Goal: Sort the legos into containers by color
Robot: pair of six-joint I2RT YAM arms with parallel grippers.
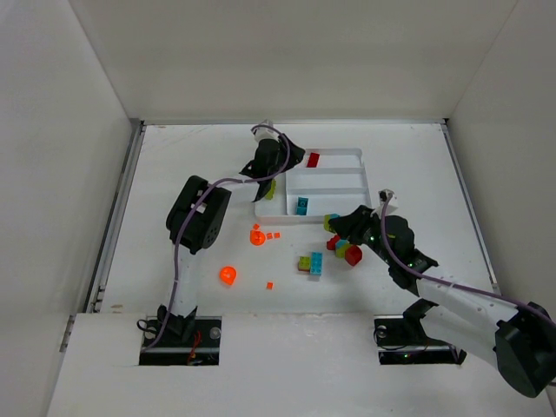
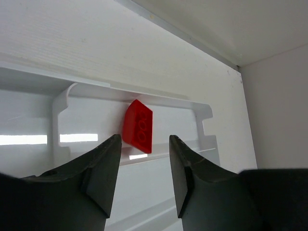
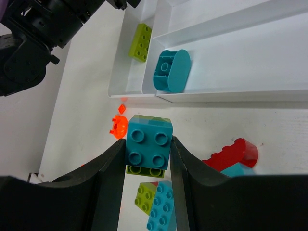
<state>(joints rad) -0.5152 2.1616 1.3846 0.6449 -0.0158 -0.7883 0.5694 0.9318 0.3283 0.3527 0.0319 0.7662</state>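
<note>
My right gripper needs to bring the joined teal and green bricks to my left gripper next so they can be pulled apart, since the two colors go in different sections.
The white tray (image 1: 369,187) lies at the back centre. A red brick (image 1: 313,160) lies in its far long section, a teal rounded piece (image 1: 302,206) in the near one, a lime brick (image 1: 270,189) in the tall section. My left gripper (image 1: 285,156) is open and empty over the tray; in the left wrist view (image 2: 144,142) the red brick (image 2: 138,126) lies just beyond its tips. My right gripper (image 3: 148,144) is shut on a teal brick (image 3: 148,143) with a lime brick stuck beneath it, held in front of the tray (image 3: 231,96).
Loose on the table: an orange round piece (image 1: 257,235), an orange dome (image 1: 228,275), tiny orange bits (image 1: 269,285), red pieces (image 1: 352,254) and a teal and lime cluster (image 1: 311,263). White walls enclose the table.
</note>
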